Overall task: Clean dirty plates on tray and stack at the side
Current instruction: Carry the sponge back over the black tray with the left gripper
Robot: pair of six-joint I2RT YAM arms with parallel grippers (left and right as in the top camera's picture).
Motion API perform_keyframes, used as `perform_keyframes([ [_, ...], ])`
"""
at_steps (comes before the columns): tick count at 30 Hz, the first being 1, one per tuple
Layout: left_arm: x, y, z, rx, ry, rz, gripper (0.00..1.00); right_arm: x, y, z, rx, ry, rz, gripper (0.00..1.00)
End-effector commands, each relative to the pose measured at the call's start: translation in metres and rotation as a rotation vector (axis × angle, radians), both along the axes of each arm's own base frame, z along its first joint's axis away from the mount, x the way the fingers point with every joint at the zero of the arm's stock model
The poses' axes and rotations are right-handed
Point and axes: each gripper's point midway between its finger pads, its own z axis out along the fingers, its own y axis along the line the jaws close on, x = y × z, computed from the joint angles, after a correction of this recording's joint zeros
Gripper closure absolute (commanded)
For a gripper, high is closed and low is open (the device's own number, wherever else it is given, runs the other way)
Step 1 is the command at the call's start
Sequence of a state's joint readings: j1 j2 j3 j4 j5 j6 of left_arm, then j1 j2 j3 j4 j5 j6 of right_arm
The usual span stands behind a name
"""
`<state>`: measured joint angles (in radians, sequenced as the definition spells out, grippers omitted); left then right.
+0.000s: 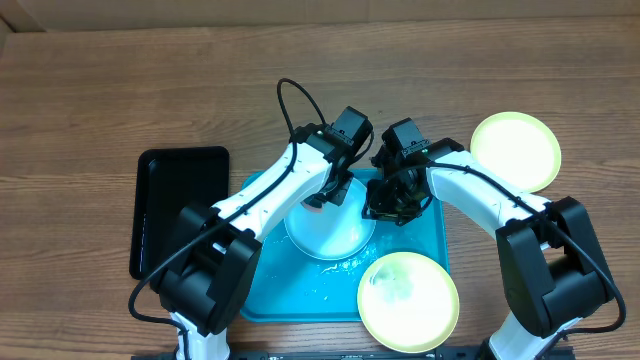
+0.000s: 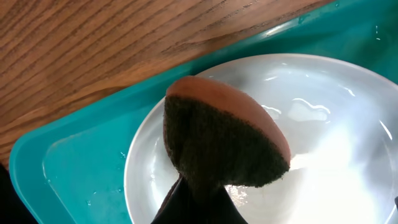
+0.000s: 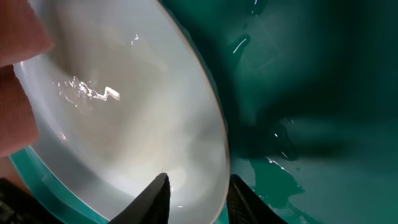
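The open fingers of my right gripper already straddle the light blue plate's rim, so they will ease down over it and close.
A light blue plate with a wet white centre lies in the middle of the turquoise tray. My left gripper is shut on a sponge, orange on top with a dark scouring face, held above the plate. My right gripper stands open astride the plate's right rim, one finger over the inside and one outside. One yellow-green plate sits at the tray's front right corner. Another yellow-green plate rests on the table at the back right.
A glossy black tray lies on the wooden table left of the turquoise tray. Water pools on the turquoise tray's floor beside the plate. Both arms reach in above the tray's back half.
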<state>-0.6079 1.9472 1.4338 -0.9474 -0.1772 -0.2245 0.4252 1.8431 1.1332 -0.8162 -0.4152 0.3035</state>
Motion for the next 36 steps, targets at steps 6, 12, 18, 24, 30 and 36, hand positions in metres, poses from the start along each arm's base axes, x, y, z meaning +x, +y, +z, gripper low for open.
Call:
perform_keyframes([
  [6,0.023,0.013,0.018,-0.009,-0.040,0.041,0.96,0.007,0.003,0.004,0.021,-0.012,-0.022,0.71],
  [12,0.037,0.015,0.042,-0.026,-0.068,0.063,0.96,0.007,0.003,-0.001,0.024,-0.012,-0.042,0.72],
  [18,0.042,0.019,0.077,-0.010,-0.085,0.078,0.96,0.012,0.006,0.000,0.035,-0.035,-0.042,0.72],
  [24,0.033,0.067,0.078,0.053,-0.026,0.296,0.96,0.013,0.006,0.000,0.036,-0.039,-0.042,0.71],
  [30,0.032,0.114,0.073,0.064,0.026,0.470,0.96,0.016,0.007,0.000,0.043,-0.052,-0.042,0.72],
  [36,0.026,0.138,0.064,0.064,0.080,0.540,0.96,0.018,0.008,-0.002,0.045,-0.057,-0.041,0.73],
])
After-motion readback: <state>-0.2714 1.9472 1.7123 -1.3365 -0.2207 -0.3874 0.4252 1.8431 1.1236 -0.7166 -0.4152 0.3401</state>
